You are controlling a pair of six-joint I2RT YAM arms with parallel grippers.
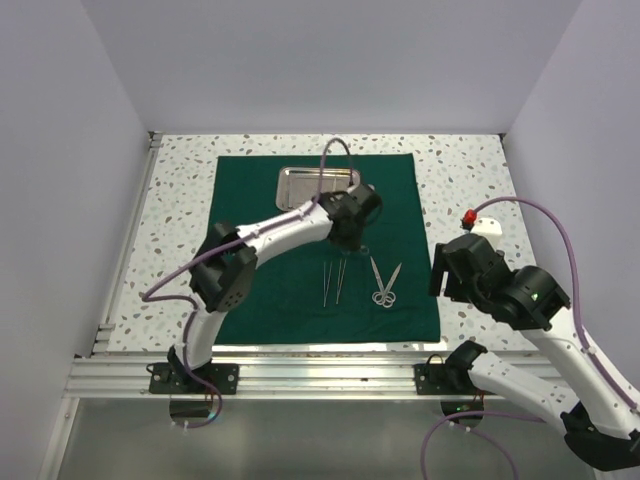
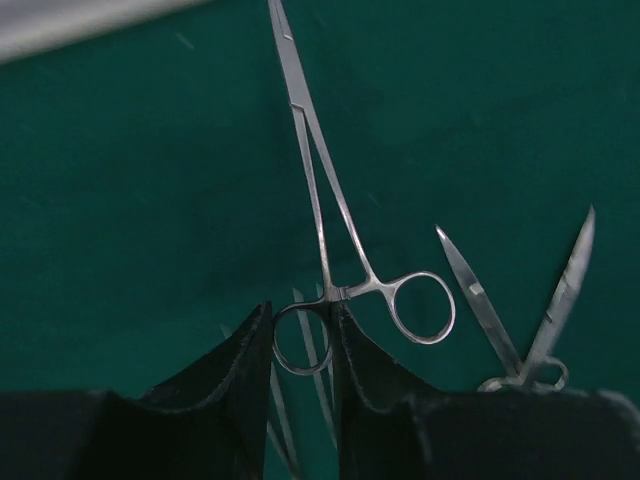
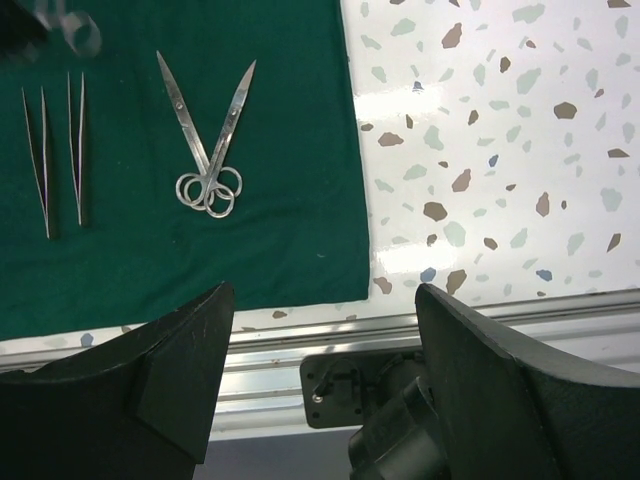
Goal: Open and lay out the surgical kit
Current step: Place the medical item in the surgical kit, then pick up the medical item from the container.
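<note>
I will carry the forceps over the two closed pairs of scissors (image 1: 385,285) (image 2: 522,376), lower the forceps and let go, because the scissors are below my left gripper, back and to its right in the top view.
The dark green cloth (image 1: 250,290) lies spread flat on the table. The steel tray (image 1: 300,185) sits on its far part. My left gripper (image 1: 352,228) hovers over the cloth's middle. In the left wrist view it (image 2: 302,322) is shut on one ring of the ring-handled forceps (image 2: 298,100), whose tips point toward the tray (image 2: 60,25). Two tweezers (image 1: 333,280) and two closed pairs of scissors (image 1: 385,285) lie side by side on the near part of the cloth. The right wrist view also shows the scissors (image 3: 207,172) and tweezers (image 3: 80,212). My right gripper (image 1: 447,272) is open and empty above the table's near right edge (image 3: 325,300).
The speckled white table (image 1: 470,190) surrounds the cloth. An aluminium rail (image 1: 320,365) with the arm bases runs along the near edge. White walls close in the left, right and back. A small white part with a red tip (image 1: 485,222) sits on my right arm.
</note>
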